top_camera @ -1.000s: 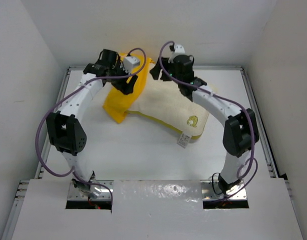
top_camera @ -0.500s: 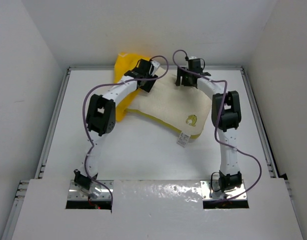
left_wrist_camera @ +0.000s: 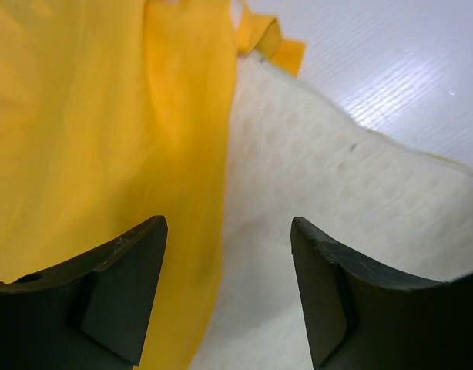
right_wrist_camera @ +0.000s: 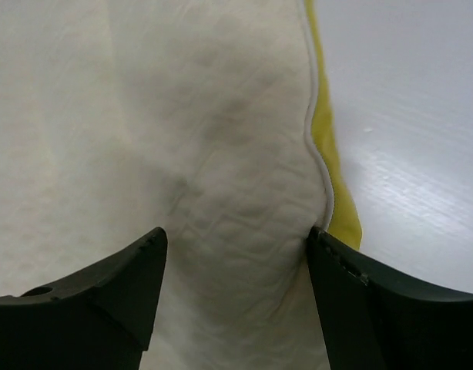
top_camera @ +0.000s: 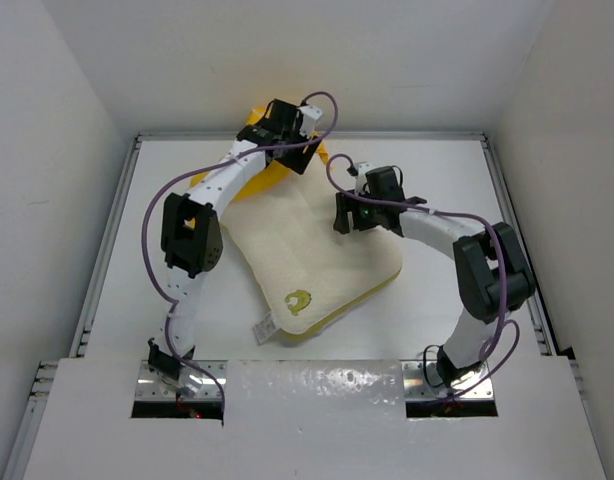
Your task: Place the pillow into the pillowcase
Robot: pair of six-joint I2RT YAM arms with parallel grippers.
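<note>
My left gripper needs to lower its open fingers onto the fold of pillowcase (top_camera: 262,178) and close. The fold lies over the pillow below my left gripper, and its edge runs between the open fingers.
The cream quilted pillow (top_camera: 317,260) lies flat mid-table, its logo corner toward the near edge. Only a little of the yellow pillowcase (top_camera: 262,178) shows at the back, under my left arm. My left gripper (top_camera: 295,152) hovers over the pillow's far corner. In the left wrist view its jaws (left_wrist_camera: 227,223) stand open above the pillowcase (left_wrist_camera: 90,116) edge where it overlaps the pillow (left_wrist_camera: 337,200). My right gripper (top_camera: 345,218) is at the pillow's far right side. In the right wrist view it (right_wrist_camera: 236,231) is open over a creased bulge of pillow (right_wrist_camera: 144,100) beside the yellow edge band (right_wrist_camera: 337,185).
White walls close the table in at the back and both sides, with metal rails (top_camera: 122,220) along the left and right edges. A white label (top_camera: 262,328) hangs from the pillow's near corner. Purple cables loop off both arms.
The pillow has swung round and slid toward the near left, logo corner now nearest. My right gripper came in from the back edge with it. The left gripper stayed at the back.
</note>
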